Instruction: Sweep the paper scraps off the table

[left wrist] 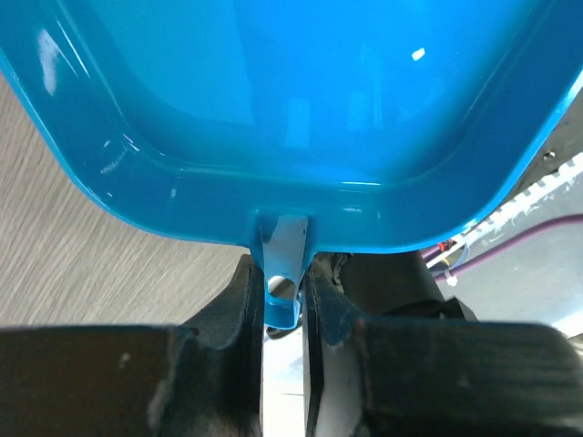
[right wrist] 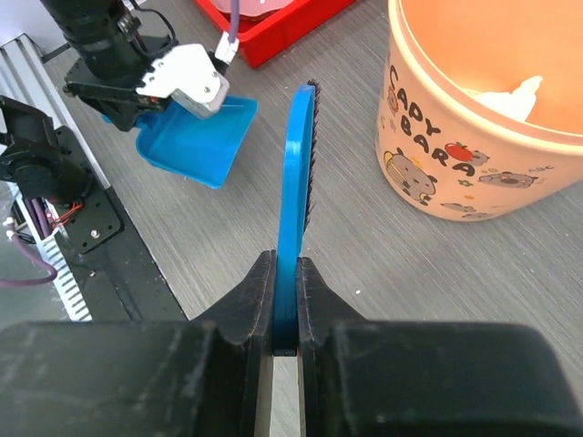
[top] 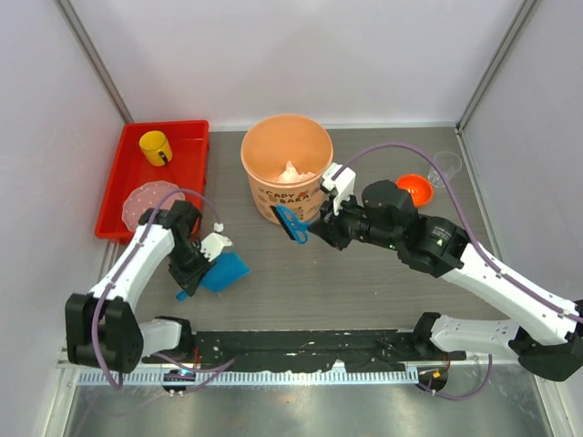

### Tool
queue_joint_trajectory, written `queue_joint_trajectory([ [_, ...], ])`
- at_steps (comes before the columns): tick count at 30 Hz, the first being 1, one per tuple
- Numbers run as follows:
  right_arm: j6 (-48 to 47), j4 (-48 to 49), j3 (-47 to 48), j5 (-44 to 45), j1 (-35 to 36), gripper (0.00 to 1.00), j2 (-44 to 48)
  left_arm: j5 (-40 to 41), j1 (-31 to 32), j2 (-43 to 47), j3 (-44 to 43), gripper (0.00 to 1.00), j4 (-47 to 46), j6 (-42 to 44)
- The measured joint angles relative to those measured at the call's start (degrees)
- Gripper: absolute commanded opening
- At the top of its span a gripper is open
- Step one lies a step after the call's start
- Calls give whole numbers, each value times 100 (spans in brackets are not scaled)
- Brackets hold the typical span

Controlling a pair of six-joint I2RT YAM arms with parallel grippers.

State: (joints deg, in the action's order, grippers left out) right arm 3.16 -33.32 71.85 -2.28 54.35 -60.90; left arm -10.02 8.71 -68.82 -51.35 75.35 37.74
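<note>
My right gripper moves down and to the left in the top view next to release the brush [top: 293,223]. Clear table beside the dustpan [top: 225,270] lies there.
My left gripper [top: 193,278] is shut on the handle of a blue dustpan [top: 225,270], which rests low on the grey wood-grain table [top: 364,291]; in the left wrist view the dustpan [left wrist: 291,109] fills the frame and its handle [left wrist: 282,291] sits between my fingers. My right gripper [top: 314,229] is shut on a blue brush [top: 293,223] held above the table beside the orange bucket [top: 285,168]. In the right wrist view the brush [right wrist: 296,209] stands upright in the gripper [right wrist: 286,319]. White paper scraps [top: 293,172] lie inside the bucket [right wrist: 474,137]. I see no scraps on the table.
A red tray [top: 159,173] at the back left holds a yellow cup [top: 155,147] and a pink speckled plate [top: 148,204]. A small orange bowl [top: 414,188] and a clear cup [top: 446,167] stand at the back right. White walls enclose the table.
</note>
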Motion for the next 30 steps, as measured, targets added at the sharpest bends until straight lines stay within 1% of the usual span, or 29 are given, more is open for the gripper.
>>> queue_joint_trajectory([
  [4, -2, 57, -85, 223, 52, 1, -24, 103, 319, -601, 249, 1, -468, -181],
  [6, -2, 59, -157, 402, 70, 1, -24, 214, 535, -892, 369, 7, -695, -304],
  [8, -2, 59, -225, 540, 72, 1, -24, 354, 678, -1032, 468, 9, -914, -409],
  [12, -4, 57, -267, 686, 83, 1, -98, 887, 866, -1119, 680, 13, -1467, -592],
  [15, -13, 52, -264, 741, 109, 1, -219, 1152, 968, -1248, 813, 26, -1803, -697],
  [16, -26, 50, -264, 752, 120, 1, -264, 1189, 986, -1276, 828, 37, -1869, -719],
  [18, -44, 50, -264, 780, 146, 1, -345, 1209, 1010, -1294, 841, 48, -1954, -745],
  [19, -57, 52, -264, 804, 166, 1, -396, 1198, 1019, -1294, 841, 86, -1974, -761],
  [20, -79, 52, -264, 852, 212, 1, -444, 1193, 1025, -1294, 841, 99, -1963, -745],
  [23, -245, 50, -264, 1204, 483, 1, -625, 1161, 1032, -1250, 664, 100, -1641, -745],
  [25, -463, 76, -271, 1611, 846, 1, -772, 1150, 1032, -1080, 417, 100, -1340, -756],
  [28, -1058, 422, -518, 2245, 1596, 1, -925, 1080, 999, -577, -374, 100, -785, -804],
  [30, -1519, 723, -754, 2581, 2133, 1, -1045, 960, 874, -127, -1104, 100, -560, -920],
])
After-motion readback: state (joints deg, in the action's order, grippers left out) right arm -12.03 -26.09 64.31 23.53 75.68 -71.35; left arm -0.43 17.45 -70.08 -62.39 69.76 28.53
